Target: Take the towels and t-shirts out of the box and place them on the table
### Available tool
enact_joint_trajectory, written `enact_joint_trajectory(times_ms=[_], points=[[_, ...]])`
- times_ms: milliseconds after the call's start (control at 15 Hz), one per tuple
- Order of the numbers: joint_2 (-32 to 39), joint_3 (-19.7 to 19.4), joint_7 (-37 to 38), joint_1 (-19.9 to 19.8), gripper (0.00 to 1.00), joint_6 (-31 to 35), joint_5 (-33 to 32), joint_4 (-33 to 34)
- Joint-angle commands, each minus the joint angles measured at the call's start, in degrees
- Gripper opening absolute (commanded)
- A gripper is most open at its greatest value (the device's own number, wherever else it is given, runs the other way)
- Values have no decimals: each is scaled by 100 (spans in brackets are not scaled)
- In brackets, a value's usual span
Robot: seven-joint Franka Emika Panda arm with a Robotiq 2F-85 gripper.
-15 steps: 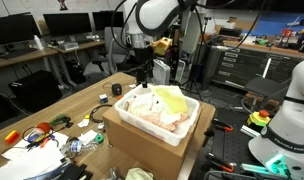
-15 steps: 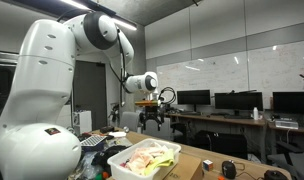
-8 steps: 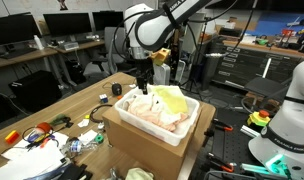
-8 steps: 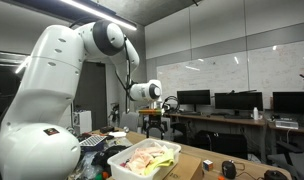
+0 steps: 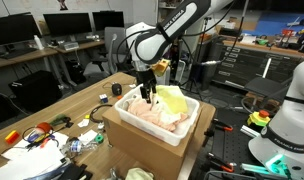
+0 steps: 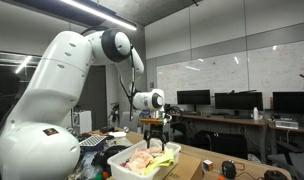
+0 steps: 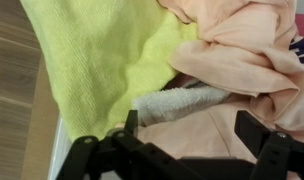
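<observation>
I will lower my gripper beside the yellow towel, then close on the white cloth, a rolled white fold between its open fingers.
The box point(image 5: 152, 135) has brown cardboard sides and a white tub on top, and it stands on the wooden table point(image 5: 87, 100). It is heaped with cloth: a yellow towel point(image 5: 175, 98), peach pieces point(image 5: 157, 118) and white ones. My gripper point(image 5: 147, 93) hangs open just above the pile, and it also shows over the box point(image 6: 132, 152) as the gripper point(image 6: 157, 141). In the wrist view the gripper point(image 7: 192, 120) straddles a rolled white towel point(image 7: 182, 102) and peach cloth point(image 7: 247, 45), beside the yellow towel point(image 7: 102, 55). Nothing is held.
A small round black object stands on the table behind the box. Cables, tools and papers point(image 5: 42, 135) litter the table's near end. Grey desks with black monitors point(image 5: 52, 25) lie behind. A white robot base point(image 5: 287, 110) stands at the side.
The arm has come down and forward from above the box's far side to just over the cloth pile. The jaws stayed open.
</observation>
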Motion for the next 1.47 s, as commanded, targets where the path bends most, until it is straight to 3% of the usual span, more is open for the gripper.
enact_joint_trajectory(times_ms=[0,933,1000,1133,1400], points=[[200,-34,-195,-37,100,114,21,66],[599,-59,-386,-81,100,160,-59,13],[624,-59,-369,-82,75,165,-44,28],[642,-53,-382,-99,68,81,-1,77],[605,-31,-379,-111,35,-9,68,104]])
